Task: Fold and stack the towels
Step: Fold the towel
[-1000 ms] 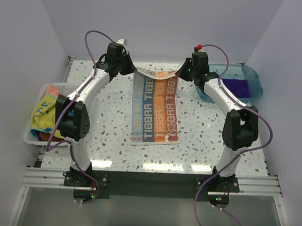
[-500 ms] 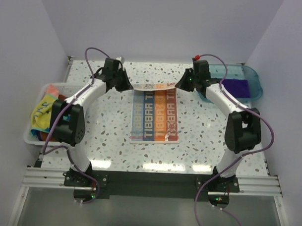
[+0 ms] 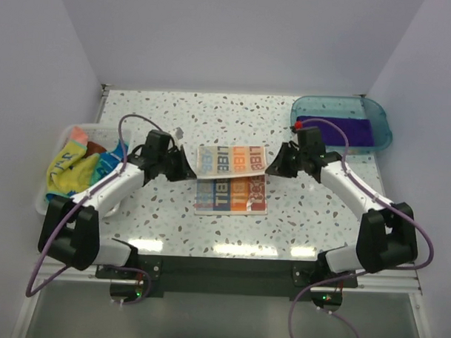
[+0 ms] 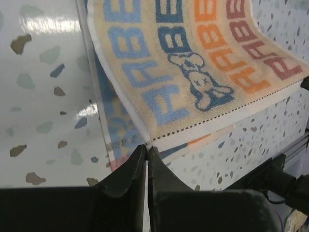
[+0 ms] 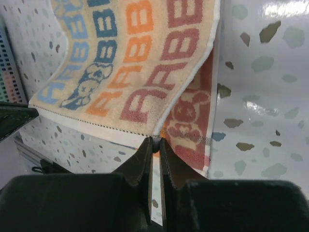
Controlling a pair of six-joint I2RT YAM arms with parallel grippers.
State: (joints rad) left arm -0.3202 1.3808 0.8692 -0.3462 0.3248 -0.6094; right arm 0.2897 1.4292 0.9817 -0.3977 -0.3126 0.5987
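Note:
The robot's right gripper will next move back and down to release at the lower half's near red corner (image 3: 264, 212) (image 5: 203, 170), which is below and back of the gripper and still uncovered.
The white RABBIT towel (image 3: 231, 176) lies mid-table, its far half lifted and carried toward the near edge over the lower half. My left gripper (image 3: 190, 170) is shut on the towel's left corner (image 4: 147, 144). My right gripper (image 3: 268, 169) is shut on the right corner (image 5: 155, 140). The raised flap (image 4: 193, 63) shows blue, orange and red lettering with a rabbit figure; it also fills the right wrist view (image 5: 135, 58). A purple towel (image 3: 345, 130) lies in the blue tray. Crumpled coloured towels (image 3: 77, 167) fill the white bin at left.
A translucent blue tray (image 3: 381, 119) stands at the back right. A white bin (image 3: 52, 201) sits at the left edge. Speckled tabletop (image 3: 212, 117) stretches behind the towel. Purple cables loop off both arms.
Both grippers have pulled the towel's far edge from the back of the table toward the near edge, and both arms have lowered. The towel now lies roughly half folded.

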